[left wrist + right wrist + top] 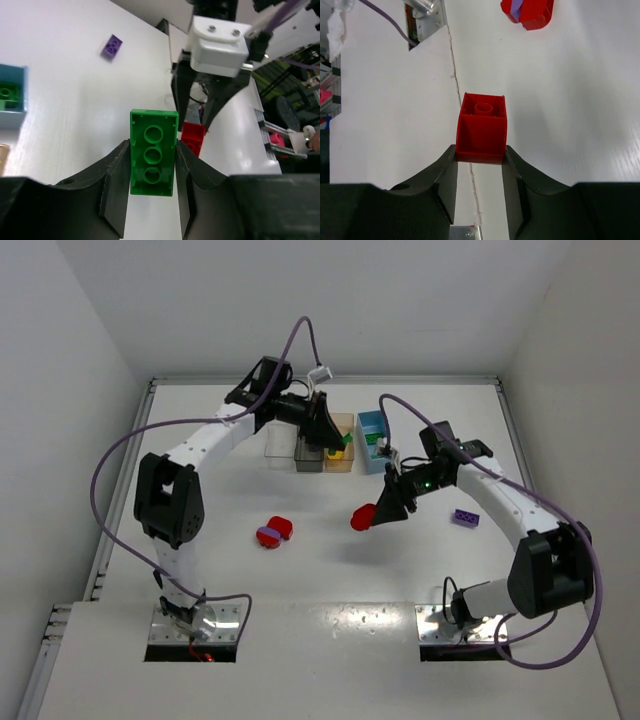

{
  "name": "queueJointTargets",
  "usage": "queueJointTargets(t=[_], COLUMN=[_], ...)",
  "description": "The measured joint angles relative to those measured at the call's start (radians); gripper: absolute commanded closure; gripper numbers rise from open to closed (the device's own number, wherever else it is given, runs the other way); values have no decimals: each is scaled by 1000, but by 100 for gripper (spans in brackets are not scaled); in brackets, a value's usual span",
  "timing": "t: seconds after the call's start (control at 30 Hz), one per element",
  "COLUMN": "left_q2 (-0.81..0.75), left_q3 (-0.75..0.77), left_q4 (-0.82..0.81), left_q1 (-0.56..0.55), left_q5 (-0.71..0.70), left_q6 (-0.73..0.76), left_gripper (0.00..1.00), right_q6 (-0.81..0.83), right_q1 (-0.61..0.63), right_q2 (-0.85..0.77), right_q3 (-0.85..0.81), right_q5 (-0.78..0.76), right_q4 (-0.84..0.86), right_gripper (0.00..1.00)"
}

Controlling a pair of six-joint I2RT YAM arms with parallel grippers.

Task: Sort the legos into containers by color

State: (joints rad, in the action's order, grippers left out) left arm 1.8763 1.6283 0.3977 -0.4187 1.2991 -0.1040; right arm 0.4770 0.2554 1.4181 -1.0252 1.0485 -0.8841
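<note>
Green already lies in the light blue bin. My left gripper goes to the right in the top view next, over that bin, then lowers.
My left gripper is shut on a green brick, held above the table by the row of bins; in the top view the left gripper hangs over the smoky grey bin and the tan bin. My right gripper is shut on a red brick and holds it above the table's middle, seen in the top view. The light blue bin holds a green brick. The clear bin stands leftmost.
A purple brick lies on the table at the right, also in the left wrist view. A red and purple clump of bricks lies left of centre, also in the right wrist view. The table edge and arm bases are near.
</note>
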Motion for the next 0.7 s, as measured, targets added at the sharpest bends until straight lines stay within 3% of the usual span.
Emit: queueJointTargets(t=[0.1,0.4,0.7], left_q2=[38,288,589], left_q3=[69,336,547], left_q4=[-5,-61,-127], left_q1=[-3,-160,-175], left_q5=[-51,-473,-634], left_q6=[-10,-34,-123], left_gripper=[69,69,63], right_q6=[20,-87,-164], right_q1=[-17,-163,-248], right_q2=[-21,-43,-76], right_q3=[13,11,2], right_q5=[-25,-56,-76], right_q4=[-17,58,99], right_gripper=[100,100,100])
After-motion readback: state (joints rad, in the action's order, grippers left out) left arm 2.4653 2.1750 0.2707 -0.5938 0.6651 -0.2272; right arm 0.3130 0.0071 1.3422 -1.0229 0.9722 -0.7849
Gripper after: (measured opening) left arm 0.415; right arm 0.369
